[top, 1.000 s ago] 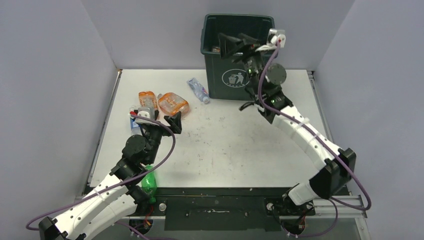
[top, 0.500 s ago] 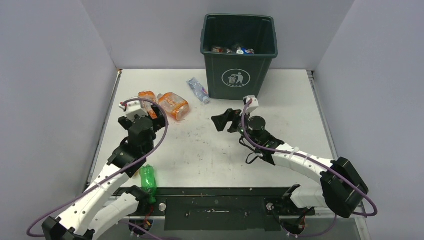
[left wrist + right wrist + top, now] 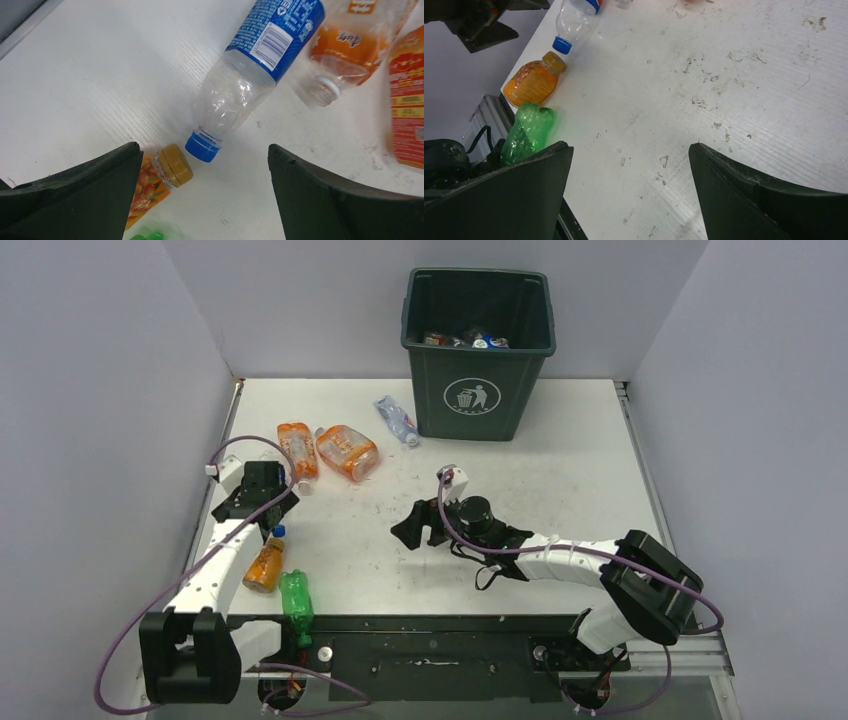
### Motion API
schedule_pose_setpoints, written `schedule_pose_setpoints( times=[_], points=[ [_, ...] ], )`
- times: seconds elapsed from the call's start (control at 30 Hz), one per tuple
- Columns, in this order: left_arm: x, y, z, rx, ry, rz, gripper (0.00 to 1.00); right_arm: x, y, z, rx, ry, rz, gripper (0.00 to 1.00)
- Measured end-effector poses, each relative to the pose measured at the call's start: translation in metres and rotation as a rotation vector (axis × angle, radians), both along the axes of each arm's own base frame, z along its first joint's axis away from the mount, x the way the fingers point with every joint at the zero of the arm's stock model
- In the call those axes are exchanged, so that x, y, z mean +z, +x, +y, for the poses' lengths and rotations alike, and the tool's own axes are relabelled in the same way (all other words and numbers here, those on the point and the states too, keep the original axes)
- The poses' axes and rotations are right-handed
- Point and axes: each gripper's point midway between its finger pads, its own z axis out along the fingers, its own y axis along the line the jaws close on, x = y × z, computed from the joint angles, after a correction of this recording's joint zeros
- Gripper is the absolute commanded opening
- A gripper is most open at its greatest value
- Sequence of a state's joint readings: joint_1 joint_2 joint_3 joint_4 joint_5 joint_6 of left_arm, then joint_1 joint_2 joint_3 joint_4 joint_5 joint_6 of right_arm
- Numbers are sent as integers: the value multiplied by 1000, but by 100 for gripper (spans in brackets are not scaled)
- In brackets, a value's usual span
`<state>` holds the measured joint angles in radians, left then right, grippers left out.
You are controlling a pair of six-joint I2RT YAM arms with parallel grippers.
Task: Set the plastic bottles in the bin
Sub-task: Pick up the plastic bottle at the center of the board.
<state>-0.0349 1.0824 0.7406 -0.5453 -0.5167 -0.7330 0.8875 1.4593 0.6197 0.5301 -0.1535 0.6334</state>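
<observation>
I should next lower my left gripper's open fingers around both sides of the bottle's clear shoulder (image 3: 218, 108) and close them, because the shoulder lies below and the gold cap is crowding the blue one.
The dark green bin (image 3: 478, 390) stands at the back with several plastic bottles (image 3: 465, 340) inside. My left gripper (image 3: 255, 502) hangs open over a clear bottle with a blue label (image 3: 250, 85), whose blue cap (image 3: 202, 147) lies between the jaws (image 3: 204, 150). An orange bottle with a gold cap (image 3: 160, 177) lies beside the left finger. A green bottle (image 3: 296, 605) lies at the near edge. My right gripper (image 3: 412, 530) is open and empty over bare table (image 3: 630, 146), and its view shows the green bottle (image 3: 526, 132) and the orange bottle (image 3: 531, 80).
Two crushed orange bottles (image 3: 297, 450) (image 3: 347, 452) lie at the back left, and a clear bottle (image 3: 396, 420) lies beside the bin's left corner. The left wall runs close along the bottles. A black rail (image 3: 430, 640) marks the near table edge.
My right arm has come down from over the bin to the middle of the table, swinging left. My left gripper has moved left, over the blue-capped bottle.
</observation>
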Motion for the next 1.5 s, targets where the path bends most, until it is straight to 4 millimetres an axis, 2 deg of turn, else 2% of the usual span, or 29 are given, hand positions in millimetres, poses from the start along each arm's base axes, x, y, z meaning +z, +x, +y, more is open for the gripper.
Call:
schedule_pose_setpoints(
  times=[0.17, 0.27, 0.43, 0.53, 0.67, 0.83, 1.13, 1.3, 1.43, 1.5],
  points=[
    [-37, 4, -1, -19, -4, 134, 96, -4, -4, -2, 10, -9, -2, 90],
    [-48, 9, -1, -53, 4, 175, 96, -6, -9, -10, 11, -22, -8, 90],
    [-52, 30, 15, -42, -2, 201, 97, 16, -11, -21, -4, 4, -69, 91],
    [-62, 38, 22, -32, -18, 221, 100, 27, -10, -25, -13, 21, -97, 91],
    [-79, 37, 21, -45, -61, 261, 89, 28, -6, -29, -22, 8, -107, 91],
    [-87, 39, 17, -66, -99, 267, 76, 22, -4, -34, -34, -14, -95, 91],
    [-98, 42, 5, -108, -159, 259, 42, 20, -5, -34, -35, -20, -88, 91],
    [-92, 48, 0, -128, -163, 219, 24, 19, -5, -35, -35, -26, -84, 90],
    [-89, 43, -7, -143, -173, 212, 15, 21, -5, -34, -36, -24, -82, 90],
    [-81, 39, -12, -155, -174, 199, 11, 22, -4, -33, -36, -24, -83, 90]
  ],
)
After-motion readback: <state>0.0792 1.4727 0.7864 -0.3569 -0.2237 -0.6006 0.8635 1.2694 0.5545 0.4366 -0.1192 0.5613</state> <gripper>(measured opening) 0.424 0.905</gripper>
